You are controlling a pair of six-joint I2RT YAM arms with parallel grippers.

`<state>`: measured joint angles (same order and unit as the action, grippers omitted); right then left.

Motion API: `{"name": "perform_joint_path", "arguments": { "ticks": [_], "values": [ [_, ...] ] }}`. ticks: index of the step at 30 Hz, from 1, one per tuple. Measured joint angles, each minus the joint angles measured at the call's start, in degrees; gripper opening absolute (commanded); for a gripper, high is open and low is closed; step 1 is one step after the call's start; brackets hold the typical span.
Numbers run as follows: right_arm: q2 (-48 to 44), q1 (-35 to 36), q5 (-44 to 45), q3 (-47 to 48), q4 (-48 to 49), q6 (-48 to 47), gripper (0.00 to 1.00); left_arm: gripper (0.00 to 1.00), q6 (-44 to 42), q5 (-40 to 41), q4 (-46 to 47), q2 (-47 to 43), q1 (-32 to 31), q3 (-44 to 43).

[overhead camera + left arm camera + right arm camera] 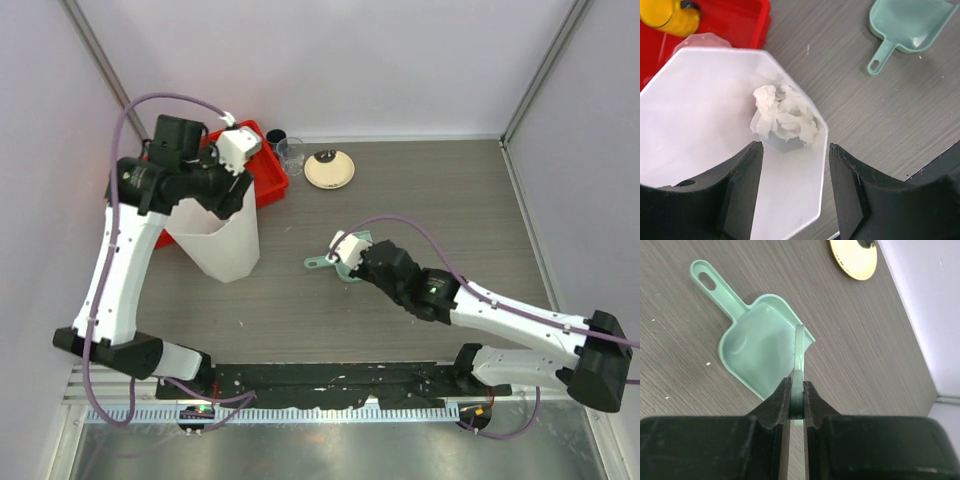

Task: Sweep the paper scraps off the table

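The green tool goes with my right gripper toward the dustpan's handle side next and comes free onto the pan, since the scraps lie in the bin (pixel 215 240).
Several crumpled white paper scraps (pixel 782 120) lie at the bottom of a tall white bin (pixel 215 240), also seen from above in the left wrist view (pixel 700 115). My left gripper (pixel 795 165) is open over the bin's near rim, one finger inside and one outside. In the top view it (pixel 228 197) sits at the bin's mouth. My right gripper (pixel 797 387) is shut on a thin green tool (pixel 799 347) seen edge-on, just above a green dustpan (pixel 760 347) lying on the table (pixel 440 210). I see a few tiny white scraps on the table itself.
A red tray (pixel 262 175) stands behind the bin, with a yellow object (pixel 670 15) in it. A clear cup (pixel 291 153), a dark cup (pixel 275 137) and a round cream plate (pixel 329 169) stand at the back. The dustpan (pixel 335 262) lies mid-table.
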<state>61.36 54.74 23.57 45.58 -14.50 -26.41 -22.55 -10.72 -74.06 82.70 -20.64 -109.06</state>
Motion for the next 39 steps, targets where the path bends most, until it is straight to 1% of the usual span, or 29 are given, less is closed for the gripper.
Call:
{"name": "perform_joint_path", "arguments": {
  "ticks": [5,7,8,9,10,11,12,13,14,15,17,18,23,26,27,30,34,36,39],
  "values": [
    [6.4,4.2,4.2,-0.9,5.7,-2.7,0.01,0.61,1.6,-0.6,-0.1,-6.4,6.4,0.4],
    [8.3,5.1,4.9,-1.2,7.4,-2.8,0.01,0.65,1.9,-0.9,-0.2,-8.5,8.8,0.4],
    [8.9,5.6,5.0,-1.5,7.9,-2.9,0.03,0.67,2.2,-0.9,-0.2,-9.2,9.7,0.4],
    [9.6,6.0,4.8,-1.6,8.3,-2.8,0.07,0.71,2.6,-0.8,-0.3,-9.9,10.8,0.4],
    [9.9,6.6,4.5,-1.6,8.5,-2.8,0.22,0.71,3.0,-0.5,-0.3,-10.6,11.9,0.4],
    [10.3,7.2,4.0,-1.6,8.8,-2.6,0.32,0.72,3.2,0.0,-0.3,-11.0,12.8,0.5],
    [10.7,7.6,3.5,-1.6,8.9,-2.3,0.4,0.79,3.8,0.3,-0.2,-11.3,13.5,0.6],
    [11.1,7.9,3.1,-1.4,8.8,-1.8,0.51,0.85,4.3,1.2,0.0,-11.7,14.5,0.9],
    [11.6,8.2,2.3,-1.2,8.3,-1.3,0.55,0.97,4.6,1.9,0.1,-11.9,15.1,1.1],
    [12.2,8.3,1.5,-0.6,7.4,-0.7,0.66,1.0,5.4,2.7,0.3,-12.1,16.3,1.5],
    [13.1,8.6,0.1,0.9,5.1,0.6,0.69,1.0,6.8,4.5,1.0,-12.4,18.1,2.1],
    [13.4,8.7,-0.5,1.6,3.9,1.3,0.86,1.0,7.6,5.5,1.8,-12.6,19.6,2.6],
    [12.6,8.9,-4.9,3.9,0.3,3.9,0.87,1.0,12.4,13.2,8.6,-14.8,25.8,8.6],
    [9.2,8.9,-9.2,4.0,-0.9,4.7,0.88,1.0,15.7,17.6,13.9,-15.8,29.6,14.0],
    [7.8,8.9,-10.6,4.0,-1.0,4.9,0.89,1.0,16.8,18.6,15.6,-15.9,31.2,15.8],
    [3.3,8.9,-15.1,4.8,-1.1,5.6,0.89,1.0,20.0,20.9,19.9,-16.1,35.7,20.5],
    [0.9,7.5,-18.7,7.6,-0.9,7.6,0.89,1.0,24.0,25.8,25.6,-17.7,40.2,26.8],
    [0.8,4.1,-20.3,9.3,-0.6,10.2,0.89,1.0,25.3,28.4,29.4,-19.6,42.3,30.9],
    [0.9,-5.4,-20.8,10.7,0.0,14.7,0.9,1.0,26.3,31.6,35.5,-22.7,45.4,38.2]
  ]
}}
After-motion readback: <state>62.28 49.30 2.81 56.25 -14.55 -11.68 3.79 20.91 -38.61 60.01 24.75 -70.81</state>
